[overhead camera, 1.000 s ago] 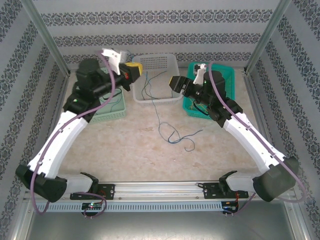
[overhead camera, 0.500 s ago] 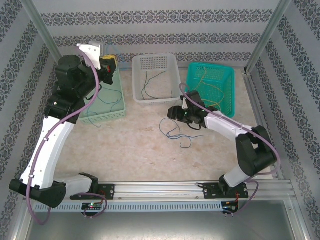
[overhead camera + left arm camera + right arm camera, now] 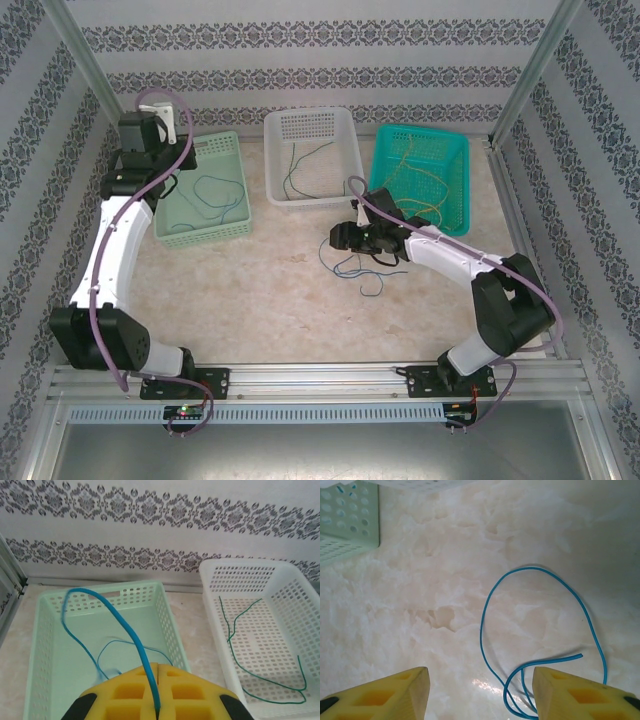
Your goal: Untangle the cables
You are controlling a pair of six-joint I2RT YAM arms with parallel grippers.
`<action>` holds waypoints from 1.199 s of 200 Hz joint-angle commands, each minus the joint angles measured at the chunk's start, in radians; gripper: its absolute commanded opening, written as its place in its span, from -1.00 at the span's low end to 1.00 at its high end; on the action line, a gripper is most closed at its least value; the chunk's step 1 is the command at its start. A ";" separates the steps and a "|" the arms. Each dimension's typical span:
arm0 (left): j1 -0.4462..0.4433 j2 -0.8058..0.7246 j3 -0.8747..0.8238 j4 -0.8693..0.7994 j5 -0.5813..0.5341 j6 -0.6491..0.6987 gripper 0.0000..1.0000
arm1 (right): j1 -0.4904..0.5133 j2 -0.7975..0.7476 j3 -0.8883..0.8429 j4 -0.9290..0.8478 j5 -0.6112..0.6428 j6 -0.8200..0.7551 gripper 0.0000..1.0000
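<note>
Next I will bring my left gripper down over the bottom of the light green basket and release the blue cable, since the rest of its loops already lie inside there.
My left gripper (image 3: 157, 666) is shut on a blue cable (image 3: 125, 622), which arches up out of its yellow jaws and drops into the light green basket (image 3: 45, 630). More loops of that blue cable (image 3: 215, 195) lie inside the basket. A second blue cable (image 3: 487, 630) lies looped on the table. My right gripper (image 3: 480, 692) hangs open just above it, with the tight part of the loop by the right finger (image 3: 570, 692). In the top view the right gripper (image 3: 340, 237) is at the table's centre over this cable (image 3: 347, 268).
A white basket (image 3: 345, 130) at the back centre holds a green cable (image 3: 292, 170). A teal basket (image 3: 455, 160) at the back right holds a yellow cable (image 3: 415, 175). Patterned walls and metal posts close in the table on three sides.
The left arm has swung left from the white basket to the green basket's back corner, carrying the blue cable. The right arm came down from the teal basket to the table, and its jaws narrowed.
</note>
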 commanded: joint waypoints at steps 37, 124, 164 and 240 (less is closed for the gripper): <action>0.026 0.163 0.158 -0.042 0.065 0.042 -0.92 | 0.009 -0.035 -0.021 -0.028 0.018 -0.007 0.14; 0.037 0.223 -0.014 -0.091 -0.041 -0.166 0.99 | 0.010 -0.074 0.022 -0.247 0.157 -0.111 0.09; 0.008 0.125 -0.106 -0.069 -0.048 -0.200 1.00 | 0.005 -0.052 0.000 -0.308 0.234 -0.123 0.02; -0.112 -0.135 -0.330 0.086 0.033 -0.234 0.99 | 0.009 0.159 0.098 -0.268 0.291 -0.198 -0.27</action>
